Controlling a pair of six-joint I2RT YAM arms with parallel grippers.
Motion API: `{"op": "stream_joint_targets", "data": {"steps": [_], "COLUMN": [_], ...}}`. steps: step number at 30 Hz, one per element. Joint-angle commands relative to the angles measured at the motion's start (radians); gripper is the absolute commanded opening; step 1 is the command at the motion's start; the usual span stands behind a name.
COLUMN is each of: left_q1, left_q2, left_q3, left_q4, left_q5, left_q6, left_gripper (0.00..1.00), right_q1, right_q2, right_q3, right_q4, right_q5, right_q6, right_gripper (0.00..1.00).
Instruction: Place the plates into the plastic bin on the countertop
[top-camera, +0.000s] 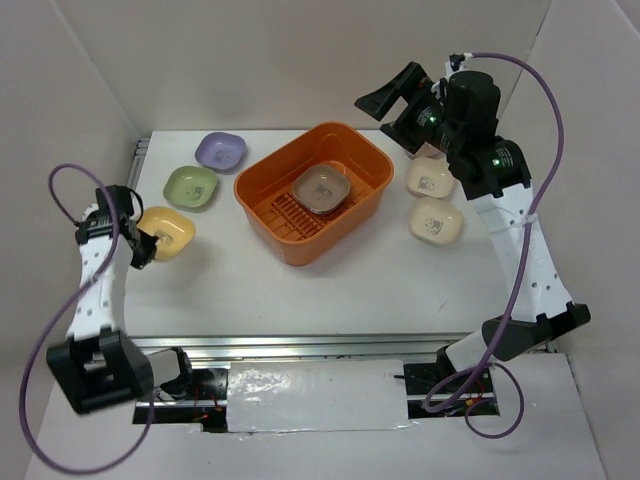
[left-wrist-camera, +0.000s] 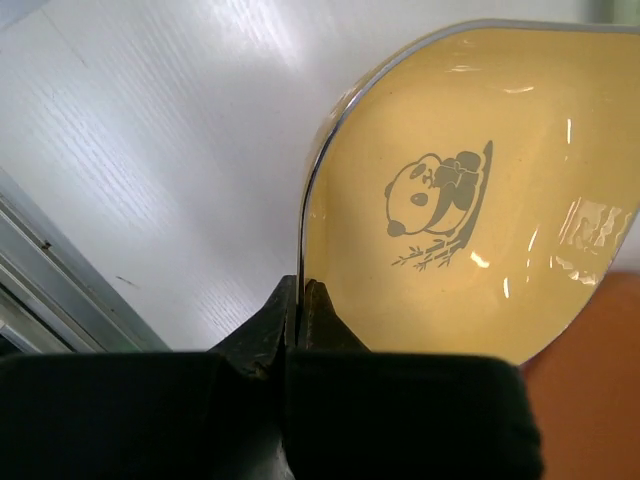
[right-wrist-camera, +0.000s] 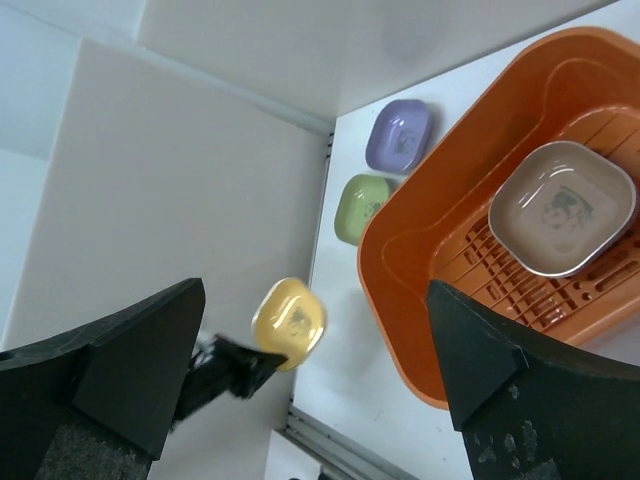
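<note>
My left gripper should next lift the yellow plate outward and over the bin's side, then lower it onto the brown plate (top-camera: 322, 188), because that one lies face-up inside.
My left gripper (top-camera: 143, 243) is shut on the rim of a yellow plate (top-camera: 168, 231) and holds it tilted at the left of the countertop (top-camera: 230, 290). The left wrist view shows the jaws (left-wrist-camera: 300, 295) pinching the rim of this panda-marked plate (left-wrist-camera: 480, 200). The orange plastic bin (top-camera: 262, 215) stands in the middle with a brown plate (top-camera: 322, 188) inside. Green (top-camera: 191, 186) and purple (top-camera: 220, 151) plates lie to its left. Two cream plates (top-camera: 431, 177) (top-camera: 435, 221) lie to its right. My right gripper (top-camera: 400, 100) is open and empty, raised over the bin's back right corner.
White walls enclose the countertop on three sides. A metal rail (top-camera: 300, 345) runs along the front edge. The right wrist view shows the bin (right-wrist-camera: 400, 330), brown plate (right-wrist-camera: 562, 207), purple plate (right-wrist-camera: 398, 135), green plate (right-wrist-camera: 362, 205) and held yellow plate (right-wrist-camera: 288, 318).
</note>
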Motion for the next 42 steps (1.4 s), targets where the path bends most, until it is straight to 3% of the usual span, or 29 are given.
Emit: {"op": "stream_joint_targets", "data": {"steps": [1,5,8,12,15,18,25,29,37,39,40,41,42], "left_q1": [-0.013,-0.096,-0.242,-0.452,-0.561,-0.653,-0.747,-0.784,-0.793,-0.793,-0.793,-0.794,-0.797], "left_q2": [-0.206,-0.129,-0.035,0.220,0.392,0.508,0.712,0.824,0.880,0.878,0.868,0.855,0.840], "left_q3": [0.062,0.246,0.407,0.690,0.801,0.828,0.875,0.907,0.892,0.926,0.933,0.944,0.943], "left_q4": [-0.046,0.020,0.089,0.116,0.142,0.195,0.283,0.280,0.220,0.183,0.176,0.163,0.160], "left_q5": [0.082,0.245,0.239,0.165,0.155,0.119,0.087,0.098,0.101,0.096,0.096,0.092,0.078], "left_q6": [-0.012,-0.079,-0.161,-0.250,-0.342,-0.484,-0.648,-0.673,-0.658,-0.633,-0.624,-0.623,-0.612], "left_gripper": [0.00,0.00,0.00,0.00,0.00,0.00,0.00,0.00,0.00,0.25,0.43,0.68,0.99], "right_q1": [-0.040,-0.141,-0.201,-0.333,-0.415,-0.505,-0.573,-0.593,-0.617,-0.619,-0.619,-0.620,-0.622], "right_q2": [-0.065,-0.044,-0.031,-0.056,-0.073,-0.068,-0.096,-0.103,-0.091,-0.074,-0.067,-0.060,-0.051], "right_q3": [0.026,-0.005,-0.086,-0.253,-0.373,-0.477,-0.666,-0.689,-0.674,-0.665,-0.658,-0.654,-0.643], "right_q4": [-0.003,-0.023,-0.037,-0.003,0.032,0.043,0.086,0.075,0.052,0.044,0.026,0.017,0.004], "right_q5": [-0.018,-0.003,0.041,0.064,0.071,0.064,0.052,0.037,0.058,0.083,0.118,0.142,0.172], "right_q6": [-0.013,-0.008,0.000,0.024,0.033,0.036,0.046,0.023,-0.010,-0.017,-0.028,-0.034,-0.037], "right_gripper": [1.00,1.00,1.00,1.00,1.00,1.00,1.00,1.00,1.00,1.00,1.00,1.00,1.00]}}
